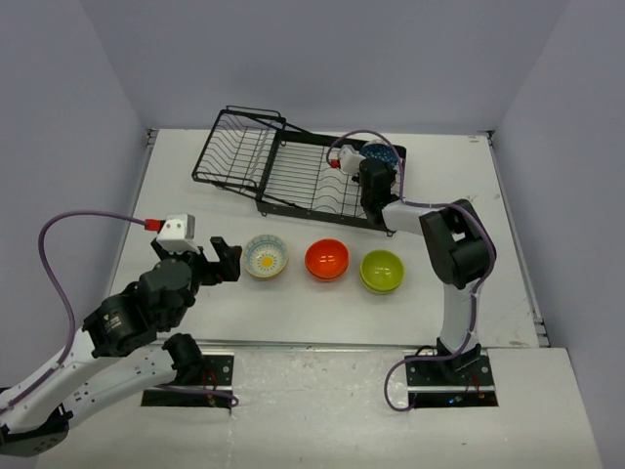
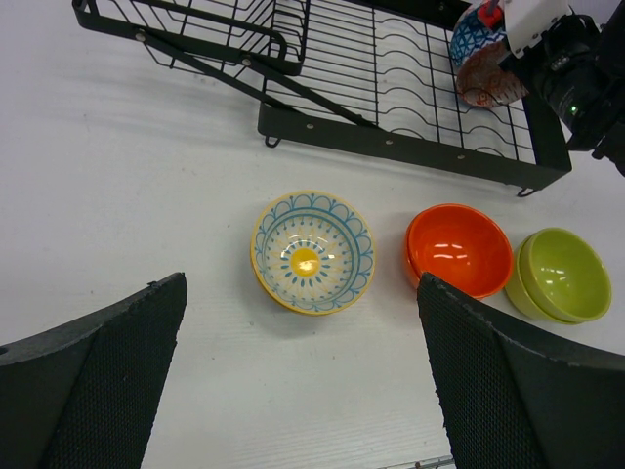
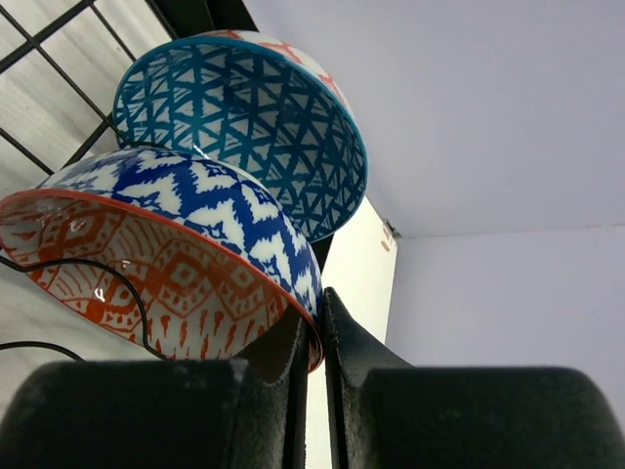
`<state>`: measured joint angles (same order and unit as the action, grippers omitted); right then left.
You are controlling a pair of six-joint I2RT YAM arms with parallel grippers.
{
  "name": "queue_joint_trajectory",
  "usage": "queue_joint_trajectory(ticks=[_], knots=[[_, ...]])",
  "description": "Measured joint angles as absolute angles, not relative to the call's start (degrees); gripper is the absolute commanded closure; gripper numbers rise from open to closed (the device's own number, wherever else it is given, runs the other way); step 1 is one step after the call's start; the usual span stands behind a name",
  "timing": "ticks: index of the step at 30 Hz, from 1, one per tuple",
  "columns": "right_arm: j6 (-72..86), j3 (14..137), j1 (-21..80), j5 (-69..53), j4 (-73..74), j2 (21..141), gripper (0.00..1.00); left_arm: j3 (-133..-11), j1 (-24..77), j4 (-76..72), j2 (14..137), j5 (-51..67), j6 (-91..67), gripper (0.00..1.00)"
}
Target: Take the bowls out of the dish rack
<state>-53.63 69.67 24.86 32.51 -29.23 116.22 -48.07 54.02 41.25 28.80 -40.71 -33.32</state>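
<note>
My right gripper needs to rise next, come back and lower the patterned bowl to release it on the clear tabletop near the orange-red bowl.
The black wire dish rack (image 1: 293, 171) lies at the back of the table. Two patterned bowls stand on edge at its right end (image 1: 381, 153). My right gripper (image 3: 317, 337) is shut on the rim of the nearer one, blue zigzag outside and orange-red patterned inside (image 3: 166, 254). Behind it leans a teal-patterned bowl (image 3: 244, 127). A cream floral bowl (image 1: 266, 256), an orange-red bowl (image 1: 327, 259) and a lime green bowl (image 1: 382, 271) sit in a row on the table. My left gripper (image 2: 303, 381) is open and empty, just left of the cream bowl (image 2: 312, 252).
The rack's smaller tilted section (image 1: 234, 147) is at its left end. White walls close the table at the back and sides. A purple cable (image 1: 78, 220) loops from the left arm. The right arm's elbow (image 1: 454, 244) rises right of the green bowl.
</note>
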Motion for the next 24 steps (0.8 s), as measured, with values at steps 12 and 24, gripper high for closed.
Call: queue_joint_trajectory(ticks=[12,24], knots=[[-60.4,62.3,26.2,33.6,-47.5,115.9,1.00,-48.1,54.0,41.3,28.8,-40.7,-33.3,0.00],[-67.5,61.6,28.0,35.4,-67.0,115.9,1.00,-48.1,54.0,41.3,28.8,-40.8,-33.3,0.00]])
